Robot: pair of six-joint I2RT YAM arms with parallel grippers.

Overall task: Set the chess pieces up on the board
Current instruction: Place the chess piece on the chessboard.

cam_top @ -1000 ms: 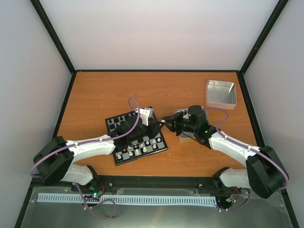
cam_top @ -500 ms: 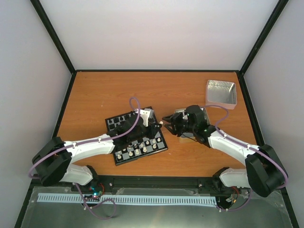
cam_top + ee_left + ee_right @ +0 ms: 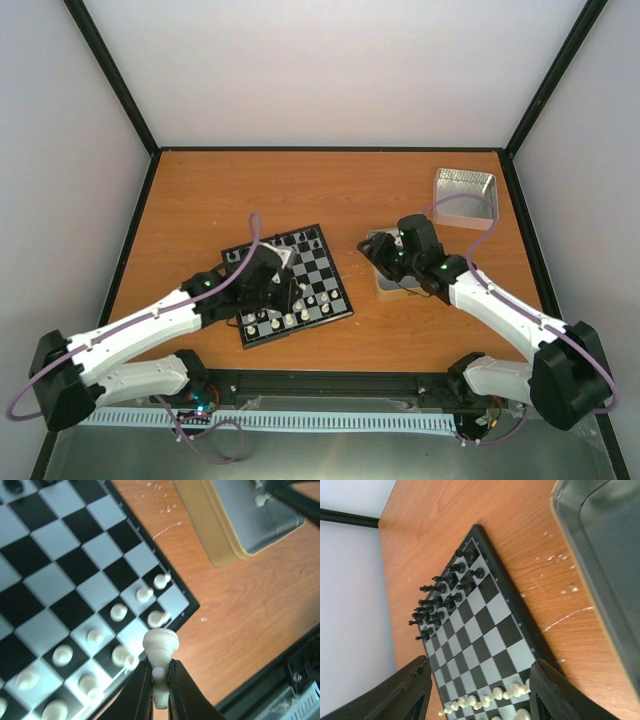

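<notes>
The gap in the board's near row is below, to the left in the top view, so my left gripper will next go back and down to release the white chess piece there.
The board [image 3: 318, 262] lies at mid-table with several cream-white chess pieces [image 3: 295, 318] on its two near rows. Over those rows hangs my left gripper [image 3: 284, 292]. In the left wrist view that gripper [image 3: 160, 669] is shut on a white chess piece [image 3: 160, 644], held above the board's [image 3: 60, 565] near corner, where other white pieces [image 3: 119, 612] stand. My right gripper [image 3: 378, 248] hovers open at the left end of a tin. In the right wrist view its jaws [image 3: 480, 666] stand wide with nothing between them, facing the board [image 3: 485, 625].
Black chessmen [image 3: 440, 600] fill the board's far rows. A tan-rimmed metal tin [image 3: 400, 276] sits right of the board, under the right gripper; in the left wrist view a white piece [image 3: 259, 500] shows in this tin [image 3: 250, 525]. Another silver tin [image 3: 465, 197] stands at the back right.
The grippers met at the board's right edge. The left one shut on the white piece and swung back over the near rows. The right one opened and drew back toward the tin.
</notes>
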